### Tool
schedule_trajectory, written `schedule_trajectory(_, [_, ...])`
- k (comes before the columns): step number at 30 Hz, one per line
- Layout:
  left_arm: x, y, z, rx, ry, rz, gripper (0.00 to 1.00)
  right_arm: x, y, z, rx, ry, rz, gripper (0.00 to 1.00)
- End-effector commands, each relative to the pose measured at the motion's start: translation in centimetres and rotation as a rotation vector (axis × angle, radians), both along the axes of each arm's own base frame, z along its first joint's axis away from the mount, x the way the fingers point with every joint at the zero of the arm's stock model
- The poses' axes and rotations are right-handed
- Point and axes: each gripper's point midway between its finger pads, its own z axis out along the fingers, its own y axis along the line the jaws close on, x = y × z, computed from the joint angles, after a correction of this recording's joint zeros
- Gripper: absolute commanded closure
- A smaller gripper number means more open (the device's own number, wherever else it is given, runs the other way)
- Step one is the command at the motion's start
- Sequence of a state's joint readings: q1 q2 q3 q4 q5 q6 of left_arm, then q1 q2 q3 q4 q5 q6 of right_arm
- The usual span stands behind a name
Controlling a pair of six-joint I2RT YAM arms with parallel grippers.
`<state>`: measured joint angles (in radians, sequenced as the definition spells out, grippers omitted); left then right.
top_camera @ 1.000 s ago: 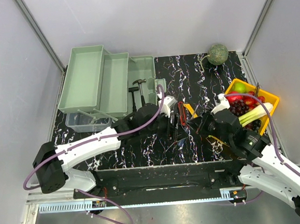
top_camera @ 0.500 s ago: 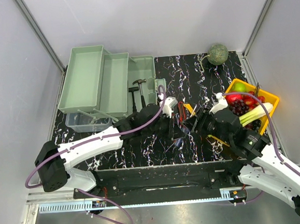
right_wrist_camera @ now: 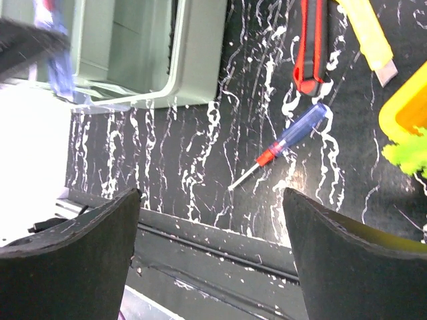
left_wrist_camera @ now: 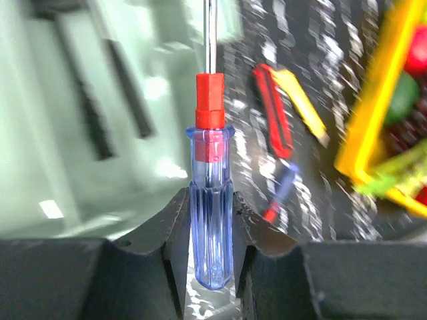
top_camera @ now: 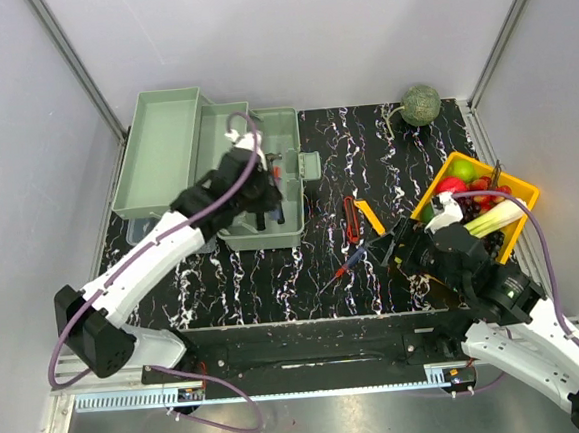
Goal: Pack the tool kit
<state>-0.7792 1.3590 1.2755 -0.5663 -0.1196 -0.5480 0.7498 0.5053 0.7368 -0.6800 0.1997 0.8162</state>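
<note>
The second screwdriver's blue handle lies below the robot's right gripper, to its left in the top view, so the gripper should next lower that way and turn to match the handle's slant.
The pale green toolbox (top_camera: 292, 228) stands open at the back left, its trays (top_camera: 164, 146) folded out. My left gripper (top_camera: 265, 190) hovers over the box, shut on the clear blue handle of a screwdriver (left_wrist_camera: 211, 220) with a red collar, its shaft running out of the top of the left wrist view. A second blue and red screwdriver (top_camera: 358, 261) lies on the table just left of my open right gripper (right_wrist_camera: 213, 253), whose jaws hold nothing. A red utility knife (top_camera: 351, 217) and a yellow knife (top_camera: 370, 215) lie side by side behind it. Blurred dark tool shapes lie inside the box (left_wrist_camera: 67, 140).
A yellow tray (top_camera: 524, 198) of fruit sits at the right edge, close to my right arm. A green melon (top_camera: 421, 104) rests in the back right corner. A clear lid (top_camera: 151, 237) lies beside the toolbox on the left. Grey walls enclose the table.
The left gripper closed on a screwdriver at mid-table and carried it back left over the toolbox. The right gripper opened and drew back slightly to the right.
</note>
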Motion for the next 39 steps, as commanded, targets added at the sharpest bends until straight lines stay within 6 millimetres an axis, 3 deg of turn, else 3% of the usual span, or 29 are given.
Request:
schedule_trajectory(1, [4.4,7.1,2.8,0.133,-0.094,0.188,1.00,0.0,-0.8,-1.3,-0.023,0.055,-0.053,0.10])
schedule_trajectory(6, [7.2,11.6,1.7,0.349,-0.095,0.286,1.00,0.2,-0.7,-3.0,-0.041,0.097,-0.066,0.11])
schedule_trajectory(11, [9.2,13.4,0.3,0.410,-0.064,0.315,0.99,0.2,-0.2,-4.0,-0.053,0.140,-0.064,0.12])
schedule_trajectory(18, [11.2,14.4,-2.1,0.422,-0.023,0.242,0.94,0.0,-0.1,-5.0,-0.058,0.170,-0.060,0.12])
schedule_trajectory(27, [11.7,13.8,-3.5,0.365,0.033,0.207,0.63,0.6,-0.1,-6.9,-0.085,0.236,-0.116,0.17])
schedule_trajectory(30, [11.7,13.9,-2.4,0.350,0.011,0.226,0.53,0.9,-0.3,-7.9,-0.098,0.264,-0.158,0.18])
schedule_trajectory(33, [11.2,13.3,-0.1,0.281,-0.033,0.217,0.42,1.5,-0.6,-8.9,-0.122,0.298,-0.214,0.19])
schedule_trajectory(39, [8.1,11.0,5.8,0.069,-0.152,0.118,0.35,3.8,0.7,-10.5,-0.154,0.344,-0.279,0.22])
